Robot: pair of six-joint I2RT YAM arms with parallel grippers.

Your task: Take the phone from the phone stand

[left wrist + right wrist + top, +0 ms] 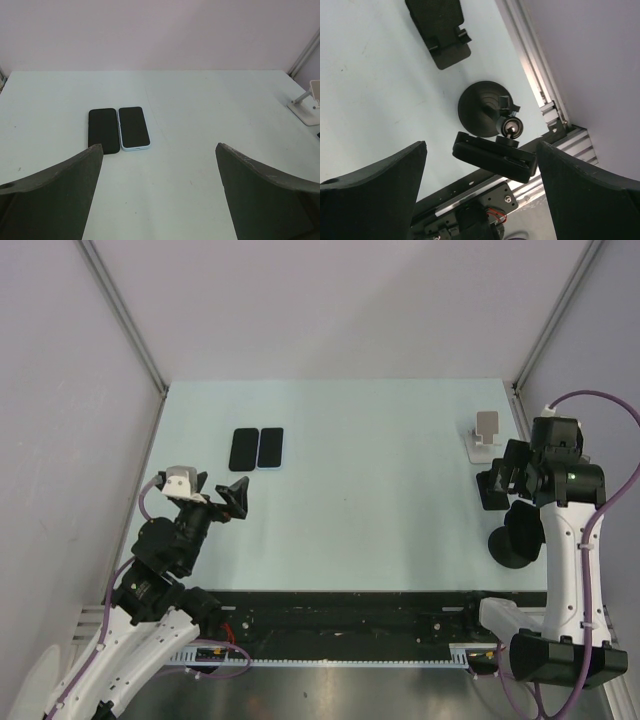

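The tilted black cradle [525, 529] [491, 158] lies at a slant between the robot's fingers, so the right gripper should turn next and come back and down around it.
A black round-based phone stand [514, 540] stands near the table's right front edge. In the right wrist view its base [481, 106] carries a ball joint and a tilted black cradle. My right gripper [514, 478] is open and empty, raised above this stand; its jaws [481, 145] are spread wide on either side of the cradle without touching it. My left gripper [218, 490] is open and empty at the left, its jaws [159, 146] spread over bare table.
A black phone [243, 449] and a light-blue-cased phone [270, 447] lie flat side by side at the back left. A white stand [485, 435] sits at the back right. A black folding stand [492, 490] lies beside the round one. The metal rail [547, 107] edges the table.
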